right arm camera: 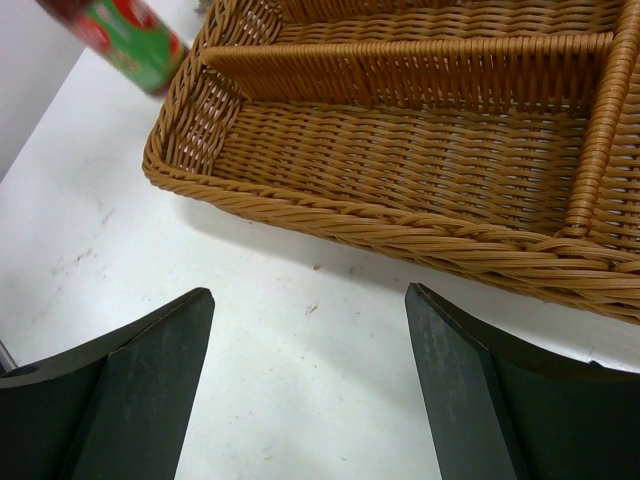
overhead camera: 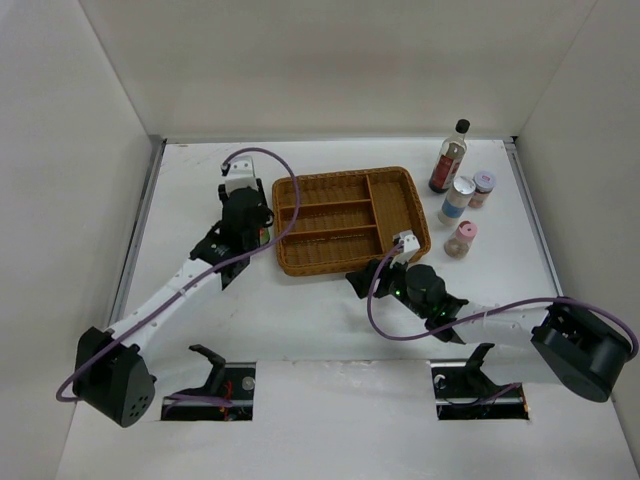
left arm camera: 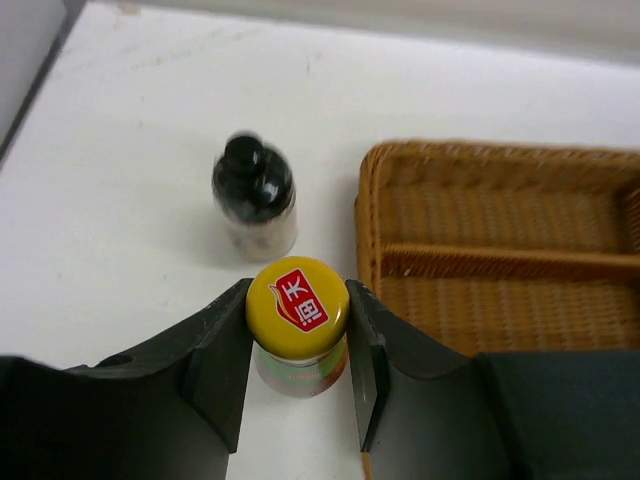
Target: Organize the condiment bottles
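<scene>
The yellow-capped bottle in my left gripper goes up, outward and to the right in the top view next, then down into the tray's far section [overhead camera: 300,191] [left arm camera: 425,207], which is empty.
My left gripper [left arm camera: 298,296] is shut on the yellow, red-labelled cap of a small bottle [left arm camera: 297,310], just left of the wicker tray [left arm camera: 480,215]. A small black-capped bottle [left arm camera: 254,195] stands on the table a little beyond it, apart from the fingers. In the top view the left gripper [overhead camera: 260,232] sits at the tray's left rim and the arm hides the black-capped bottle. Right of the tray stand a tall dark-sauce bottle [overhead camera: 449,155], a blue-label jar [overhead camera: 456,200], a short silver-lidded jar [overhead camera: 483,188] and a pink-capped shaker [overhead camera: 460,240]. My right gripper [right arm camera: 310,295] is open over bare table.
The brown wicker tray [overhead camera: 345,262] lies mid-table with its compartments empty. The right gripper [overhead camera: 360,277] hovers just in front of the tray's near rim [right arm camera: 400,225]. White walls enclose the table on three sides. Purple cables loop over both arms.
</scene>
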Available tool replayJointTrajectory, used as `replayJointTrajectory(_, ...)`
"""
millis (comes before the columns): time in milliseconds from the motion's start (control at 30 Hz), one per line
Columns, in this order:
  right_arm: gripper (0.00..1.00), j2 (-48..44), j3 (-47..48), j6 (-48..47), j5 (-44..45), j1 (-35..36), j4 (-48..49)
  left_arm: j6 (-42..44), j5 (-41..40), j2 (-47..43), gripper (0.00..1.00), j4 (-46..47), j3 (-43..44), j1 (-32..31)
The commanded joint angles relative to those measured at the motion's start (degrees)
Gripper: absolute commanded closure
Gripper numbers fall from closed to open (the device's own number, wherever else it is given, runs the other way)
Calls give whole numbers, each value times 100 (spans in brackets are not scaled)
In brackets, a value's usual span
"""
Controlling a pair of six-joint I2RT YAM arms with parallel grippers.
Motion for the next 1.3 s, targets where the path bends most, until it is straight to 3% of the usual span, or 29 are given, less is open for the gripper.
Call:
replayJointTrajectory(0, 16, 5, 183, -15, -73, 55, 313, 296, -193, -134, 81, 1217, 959, -16)
replayJointTrajectory(200, 16, -3, 183, -32, -90, 55, 313, 481, 105, 831, 81, 1692, 1829, -34)
replayJointTrajectory(500, 16, -82, 157, -15, -100, 37, 278, 455, 650, 2537, 81, 1693, 3349, 80)
replayJointTrajectory(900, 16, -100, 122, -58, 6, -42, 251, 147, 896, 3514, 79, 1955, 3167, 80)
replayJointTrajectory(1100, 15, -12, 148, -67, 41, -68, 225, -46, 835, 3637, 68, 2193, 2683, 72)
replayJointTrajectory(1267, 15, -21, 148, -93, 76, -103, 190, -38, 817, 3523, 44, 2246, 2420, 28)
